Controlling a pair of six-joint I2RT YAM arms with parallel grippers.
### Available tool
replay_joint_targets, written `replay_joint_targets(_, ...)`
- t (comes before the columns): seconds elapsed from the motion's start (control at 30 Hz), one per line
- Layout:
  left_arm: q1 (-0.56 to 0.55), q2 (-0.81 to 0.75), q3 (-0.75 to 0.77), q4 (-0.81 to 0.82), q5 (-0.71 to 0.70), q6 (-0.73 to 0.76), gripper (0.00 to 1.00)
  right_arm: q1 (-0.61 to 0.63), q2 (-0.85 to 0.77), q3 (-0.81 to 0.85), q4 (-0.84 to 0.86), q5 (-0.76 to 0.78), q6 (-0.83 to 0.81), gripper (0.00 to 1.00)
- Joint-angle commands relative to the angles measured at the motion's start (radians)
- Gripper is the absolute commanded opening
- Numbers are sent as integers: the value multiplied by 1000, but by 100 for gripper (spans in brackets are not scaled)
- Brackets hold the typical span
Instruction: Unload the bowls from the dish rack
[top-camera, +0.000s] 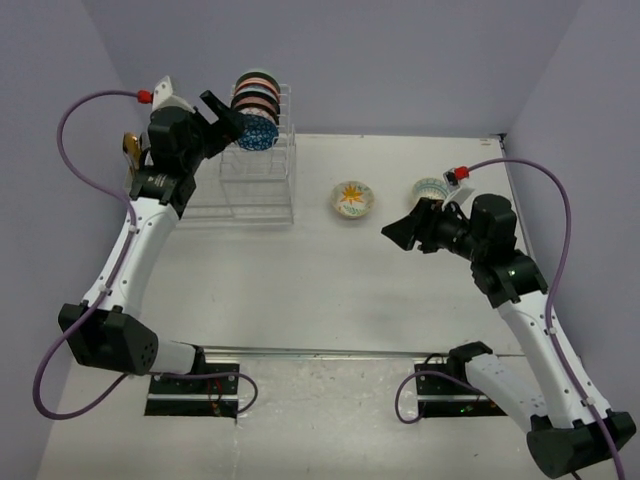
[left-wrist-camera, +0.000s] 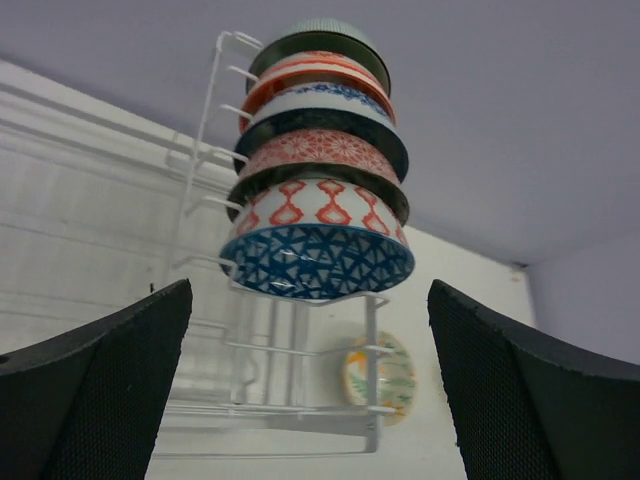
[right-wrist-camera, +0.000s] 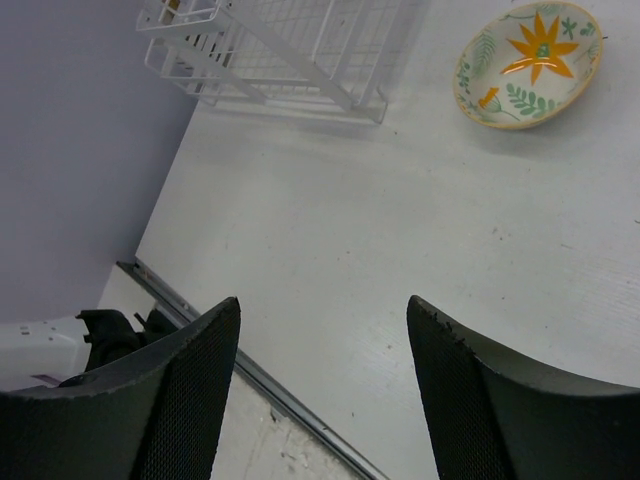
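Observation:
My left gripper turns on its axis and advances toward the rack (top-camera: 262, 185) next, setting its open fingers across the blue bowl's rim (top-camera: 257, 132), because that bowl stands nearest.
The white wire dish rack (top-camera: 262, 185) stands at the far left of the table. Its tall slotted tower holds several patterned bowls (left-wrist-camera: 320, 150) on edge, the lowest a blue triangle-patterned bowl (left-wrist-camera: 315, 262). My left gripper (top-camera: 225, 122) hangs wide open just in front of this blue bowl (top-camera: 257, 132), its fingers (left-wrist-camera: 100, 385) apart on either side and touching nothing. A cream bowl with an orange flower (top-camera: 352, 199) lies on the table, and a green-rimmed bowl (top-camera: 431, 188) lies to its right. My right gripper (top-camera: 398, 232) is open and empty above the table, near the flower bowl (right-wrist-camera: 530, 62).
A small golden-brown object (top-camera: 130, 147) sits at the rack's left end, behind the left arm. Purple walls close in the table at the back and both sides. A metal rail (right-wrist-camera: 250, 372) runs along the near edge by the arm bases.

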Motion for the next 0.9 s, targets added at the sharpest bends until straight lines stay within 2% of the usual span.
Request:
replay_joint_targets(0.0,4,-46,-95,126,163,-393,100,-1,10,9,39,-43,-8,68)
replay_joint_targets(0.1,4,-51,-169,227,156,-596,100,-1,-3,-5,48,-43,-8,69)
replay_joint_targets(0.17,-10,-58,-188,233,135,-705,100,-1,-11,-11,44,-43,-11,69)
replay_joint_targets(0.27,-71,-86,-212,240,-76,-792,100,-1,-20,-12,27,-42,-19,69)
replay_joint_targets(0.37,-101,-98,-235,244,-195,-867,100,-1,-34,-12,21,-40,-19,69)
replay_joint_targets(0.53,-101,-59,-244,347,-249,-966,100,-1,-46,-20,16,-37,-16,68)
replay_joint_targets(0.67,-101,18,-165,300,-268,-1012,99,-1,-52,-16,1,-37,-14,69)
replay_joint_targets(0.77,-99,69,-142,324,-266,-1018,92,-1,-68,-11,-14,-20,-16,69)
replay_joint_targets(0.8,-98,87,-140,360,-263,-1023,86,-1,-74,-9,-19,-16,-20,69)
replay_joint_targets(0.87,-96,104,-120,372,-260,-1029,79,-1,-77,-5,-37,7,-30,69)
